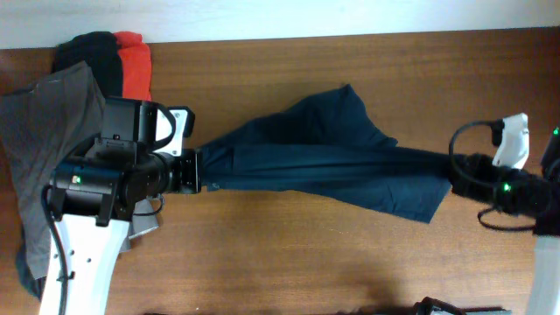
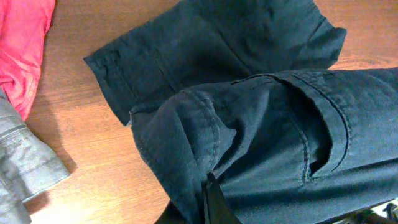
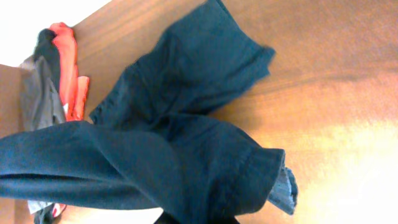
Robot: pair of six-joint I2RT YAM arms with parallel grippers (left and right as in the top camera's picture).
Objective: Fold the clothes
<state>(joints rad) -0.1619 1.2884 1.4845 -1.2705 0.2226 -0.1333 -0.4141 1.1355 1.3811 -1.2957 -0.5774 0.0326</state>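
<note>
The shorts' far flap (image 1: 366,121) (image 3: 233,46) lies flat below my right gripper, to its left in the overhead view, so it needs to bring the held end outward down there and release.
The navy-blue shorts (image 1: 324,153) are stretched taut across the table between my two grippers. My left gripper (image 1: 203,171) is shut on their left end; the left wrist view shows the fabric (image 2: 261,124) bunched over a dark fingertip (image 2: 211,202). My right gripper (image 1: 455,171) is shut on their right end; in the right wrist view the shorts (image 3: 168,143) drape over and hide the fingers at the bottom edge (image 3: 196,219). Grey shorts (image 1: 39,149), a red-orange top (image 1: 136,66) and a black garment (image 1: 87,52) lie piled at the far left.
The wooden table (image 1: 350,254) runs under everything. The pile of other clothes sits under and behind my left arm, at the table's left back corner. A dark object (image 1: 437,308) shows at the front edge.
</note>
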